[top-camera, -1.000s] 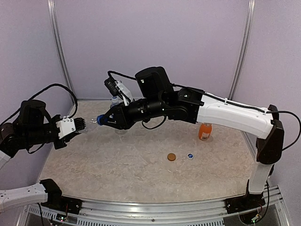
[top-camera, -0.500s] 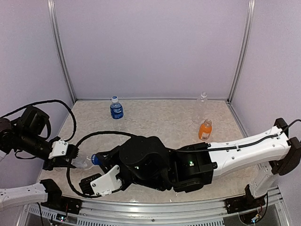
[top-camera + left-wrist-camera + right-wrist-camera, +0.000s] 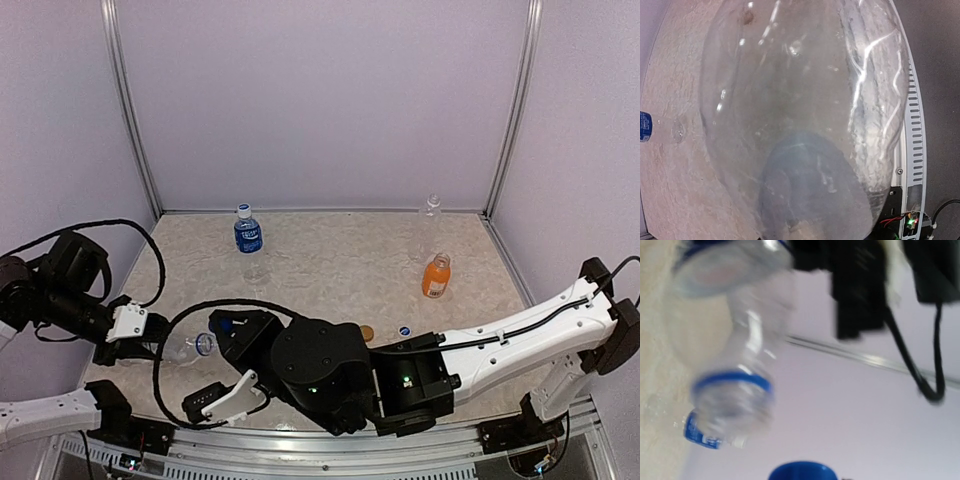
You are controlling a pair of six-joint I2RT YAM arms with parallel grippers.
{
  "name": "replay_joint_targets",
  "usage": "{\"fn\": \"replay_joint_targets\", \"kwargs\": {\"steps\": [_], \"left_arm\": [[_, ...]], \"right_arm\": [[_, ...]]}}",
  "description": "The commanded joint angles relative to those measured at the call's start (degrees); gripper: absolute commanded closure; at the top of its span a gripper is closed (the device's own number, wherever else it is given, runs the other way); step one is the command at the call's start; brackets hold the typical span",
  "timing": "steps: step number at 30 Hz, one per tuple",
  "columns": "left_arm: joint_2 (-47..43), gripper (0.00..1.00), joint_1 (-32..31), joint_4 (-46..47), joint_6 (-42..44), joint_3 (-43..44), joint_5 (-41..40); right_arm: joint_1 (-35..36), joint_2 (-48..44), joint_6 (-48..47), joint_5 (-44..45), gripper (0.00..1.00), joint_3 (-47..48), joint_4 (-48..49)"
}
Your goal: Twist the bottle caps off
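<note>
Next, my right gripper swings to its right in the top view and lowers the blue cap, since free tabletop beyond the loose caps lies below there.
My left gripper [image 3: 165, 347] is shut on a clear unlabelled bottle [image 3: 186, 348] and holds it sideways at the near left. Its body fills the left wrist view [image 3: 790, 100] and hides the fingers. The neck is open, with only a blue ring [image 3: 732, 382] on it. My right gripper [image 3: 228, 327] is shut on a blue cap [image 3: 802, 471], just clear of that neck. A blue-labelled bottle [image 3: 247, 230] stands capped at the back. An orange bottle [image 3: 435, 275] and a small clear bottle [image 3: 432, 205] stand on the right.
An orange-brown cap [image 3: 367, 331] and a blue cap [image 3: 405, 330] lie loose on the table, mid-right. The bulky right arm [image 3: 330, 375] spans the near part of the table. The table's front rail [image 3: 912, 150] is close below the held bottle.
Both arms brought the bottle from the far left down to the near left. Half a second ago the blue cap sat at the neck. Now it is apart from it in my right gripper.
</note>
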Motion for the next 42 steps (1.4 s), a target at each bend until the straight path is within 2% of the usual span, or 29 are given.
{"fn": "replay_joint_targets", "kwargs": {"steps": [1, 3, 5, 9, 10, 12, 14, 17, 27, 32, 33, 35, 38, 39, 40, 42], "left_arm": [[-0.98, 0.85, -0.07, 2.91, -0.71, -1.27, -1.89], [-1.26, 0.85, 0.02, 5.0, -1.75, -1.71, -2.65], [-1.56, 0.85, 0.1, 6.85, -2.78, -2.15, -3.27], [-2.18, 0.84, 0.57, 9.94, -4.77, -3.1, -4.4], [-2.23, 0.84, 0.69, 10.15, -5.14, -3.07, -4.49], [-2.33, 0.84, 0.8, 10.4, -5.43, -3.11, -4.45], [-2.39, 0.84, 0.89, 10.73, -5.57, -3.03, -4.3], [-2.33, 0.84, 0.98, 11.2, -5.98, -3.02, -4.34], [-2.76, 0.83, 1.4, 11.08, -6.2, -2.87, -4.37], [-2.9, 0.83, 1.69, 10.99, -6.29, -2.67, -4.08], [-2.89, 0.83, 1.69, 11.08, -6.3, -2.64, -4.02], [-2.79, 0.83, 1.69, 11.28, -6.36, -2.46, -3.87], [-2.77, 0.83, 1.68, 11.66, -6.69, -1.95, -3.34], [-2.69, 0.83, 1.69, 11.75, -6.99, -1.64, -3.07], [-2.64, 0.83, 1.69, 11.87, -7.33, -1.29, -2.77], [-2.46, 0.83, 1.68, 12.1, -8.14, -0.59, -2.17]], "right_arm": [[-2.86, -6.6, 16.83, 0.74, 1.0, -2.37, 3.99], [-6.83, -9.24, 30.61, 0.66, 1.0, -3.12, 1.04], [-13.12, -11.53, 49.39, -0.88, 1.0, -3.0, -6.17], [-28.91, -11.79, 89.8, -10.24, 1.0, -0.07, -29.91], [-32.93, -10.72, 97.91, -13.48, 1.0, 0.74, -35.34], [-39.19, -7.87, 107.87, -20.34, 1.0, 1.73, -43.72], [-43.88, -4.72, 112.14, -26.84, 1.0, 0.9, -47.96], [-48.32, 0.13, 113.55, -34.63, 1.0, -0.55, -50.15], [-53.95, 16.92, 109.06, -33.11, 1.0, 3.43, -56.47], [-54.5, 19.85, 108.6, -33.99, 1.0, 3.87, -56.49], [-54.54, 19.85, 108.55, -34.54, 0.91, 3.82, -56.3], [-54.51, 19.53, 108.81, -35.26, 0.58, 4.14, -56.52], [-54.55, 18.07, 109.71, -35.08, 0.16, 5.55, -57.95], [-54.5, 17.21, 109.81, -34.81, 0.07, 6.4, -58.59], [-54.44, 16.27, 110.06, -34.8, 0.02, 7.54, -59.1], [-53.91, 13.73, 110.21, -34.2, 0.01, 10.53, -59.91]]}}
